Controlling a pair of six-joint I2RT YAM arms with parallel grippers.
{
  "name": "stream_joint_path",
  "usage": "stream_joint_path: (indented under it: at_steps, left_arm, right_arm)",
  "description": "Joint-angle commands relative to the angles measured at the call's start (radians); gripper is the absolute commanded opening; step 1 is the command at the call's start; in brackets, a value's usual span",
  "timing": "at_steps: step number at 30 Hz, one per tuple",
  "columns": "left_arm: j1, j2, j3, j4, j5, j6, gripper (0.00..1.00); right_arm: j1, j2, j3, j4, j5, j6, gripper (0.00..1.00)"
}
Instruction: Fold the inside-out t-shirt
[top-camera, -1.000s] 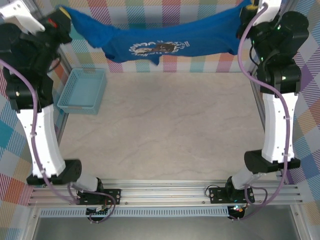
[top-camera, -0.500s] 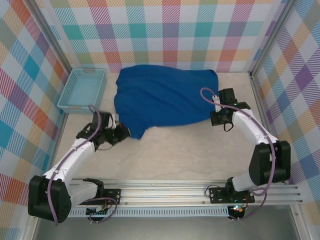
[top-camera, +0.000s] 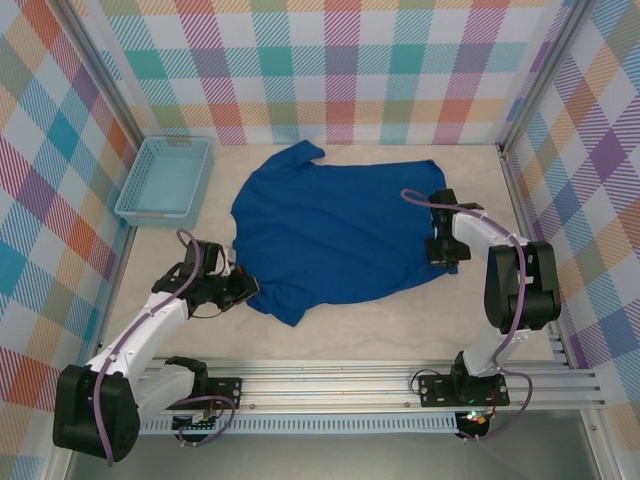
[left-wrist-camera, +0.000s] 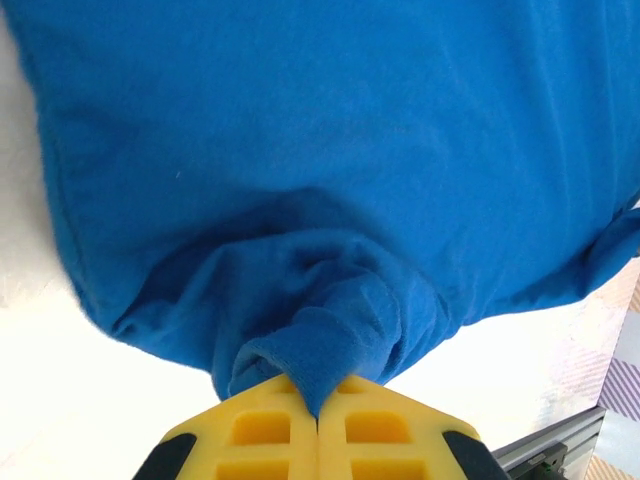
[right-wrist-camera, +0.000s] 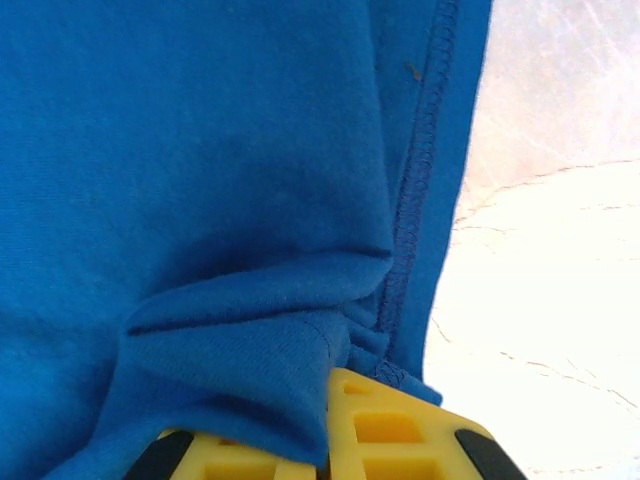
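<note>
My right gripper needs to move back toward the front bar to pull the bunched cloth straight before it lets go of the t-shirt (top-camera: 335, 225).
The royal-blue t-shirt (top-camera: 335, 225) lies spread on the table right side out, print down, one sleeve pointing to the back wall. No print shows on it. My left gripper (top-camera: 243, 288) sits low at the shirt's near-left corner. In the left wrist view its yellow fingers (left-wrist-camera: 262, 430) are shut on a bunched fold of the t-shirt (left-wrist-camera: 320, 150). My right gripper (top-camera: 441, 246) rests at the shirt's right edge. In the right wrist view the right gripper (right-wrist-camera: 328, 425) pinches the t-shirt (right-wrist-camera: 200, 150) beside a stitched hem, and the cloth hides most of its left finger.
A light blue mesh basket (top-camera: 165, 180) stands at the back left, just left of the shirt. Checkered walls close the back and both sides. Bare table (top-camera: 380, 330) lies between the shirt and the rail at the front.
One second ago the shirt hung stretched in the air between both raised grippers. Both arms have come down and toward the front, and the shirt now lies flat on the table.
</note>
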Motion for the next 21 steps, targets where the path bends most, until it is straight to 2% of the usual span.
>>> stream_joint_path:
  at_steps: [1,11,16,21]
  left_arm:
    - [-0.009,-0.026,-0.012,-0.102,-0.010,-0.024,0.00]
    - [-0.007,-0.150,0.034,-0.312,-0.033,-0.106,0.00]
    - [-0.008,-0.114,0.103,-0.416,-0.014,-0.066,0.00]
    - [-0.008,-0.126,0.083,-0.502,0.018,-0.069,0.00]
  right_arm:
    - [-0.001,-0.016,0.005,-0.074,0.067,0.030,0.10]
    - [0.002,-0.072,0.008,-0.222,0.217,0.076,0.09]
    - [0.003,-0.105,0.019,-0.308,0.248,0.088,0.11]
    - [0.013,-0.101,0.028,-0.356,0.239,0.109,0.15]
